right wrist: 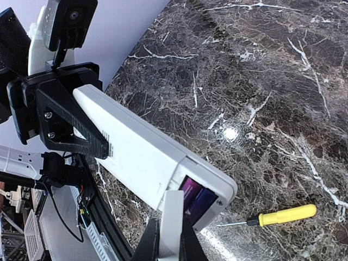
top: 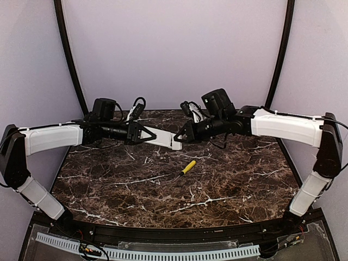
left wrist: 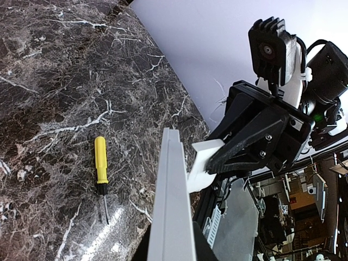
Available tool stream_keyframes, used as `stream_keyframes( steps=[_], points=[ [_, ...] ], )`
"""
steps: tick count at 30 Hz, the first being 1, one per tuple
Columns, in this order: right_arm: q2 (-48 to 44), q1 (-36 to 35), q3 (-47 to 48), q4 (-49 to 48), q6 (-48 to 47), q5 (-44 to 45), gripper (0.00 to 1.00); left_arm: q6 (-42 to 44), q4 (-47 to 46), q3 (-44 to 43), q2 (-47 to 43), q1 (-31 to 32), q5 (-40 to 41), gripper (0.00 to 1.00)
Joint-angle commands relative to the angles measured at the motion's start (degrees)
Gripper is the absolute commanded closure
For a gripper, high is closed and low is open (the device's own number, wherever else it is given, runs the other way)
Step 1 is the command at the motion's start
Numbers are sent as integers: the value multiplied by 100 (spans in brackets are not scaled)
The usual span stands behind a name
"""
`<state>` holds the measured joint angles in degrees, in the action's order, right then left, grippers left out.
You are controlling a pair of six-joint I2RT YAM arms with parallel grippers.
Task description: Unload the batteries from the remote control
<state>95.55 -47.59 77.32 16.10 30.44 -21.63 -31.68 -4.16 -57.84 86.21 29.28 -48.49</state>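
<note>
The cover should go with my right gripper away from the remote control [top: 165, 138] next, as the gripper turns downward and lowers it past the screwdriver's handle, where the marble table is empty.
My left gripper [top: 142, 134] is shut on the white remote control [top: 165, 138] and holds it above the table, back side towards the right wrist camera. In the right wrist view the remote [right wrist: 136, 144] has its compartment open, and two purple batteries [right wrist: 194, 198] sit side by side inside. My right gripper [right wrist: 169, 239] is shut on the small white cover piece [right wrist: 172, 217], held just off the compartment's edge. The left wrist view shows the remote edge-on [left wrist: 173, 206] and the cover [left wrist: 202, 166] in the right gripper [left wrist: 217, 157].
A yellow-handled screwdriver [top: 187, 167] lies on the dark marble table [top: 136, 190] below the two grippers; it also shows in the left wrist view [left wrist: 100, 166] and the right wrist view [right wrist: 285, 216]. A purple wall stands behind the table.
</note>
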Motion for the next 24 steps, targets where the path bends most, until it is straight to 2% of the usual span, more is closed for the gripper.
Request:
stream_keyframes(
  steps=[1, 11, 18, 24],
  points=[
    [-341, 38, -104, 104, -120, 175, 100, 95, -64, -167, -219, 25, -79, 100],
    [-791, 218, -255, 558, -377, 669, 100, 182, 40, -193, -271, 25, 8, 100],
    [-876, 285, -151, 1374, -801, 1724, 100, 491, 445, -292, -322, 25, 323, 100],
    [-744, 286, -111, 2117, -1100, 3026, 100, 627, 661, -315, -378, 25, 474, 100]
  ],
)
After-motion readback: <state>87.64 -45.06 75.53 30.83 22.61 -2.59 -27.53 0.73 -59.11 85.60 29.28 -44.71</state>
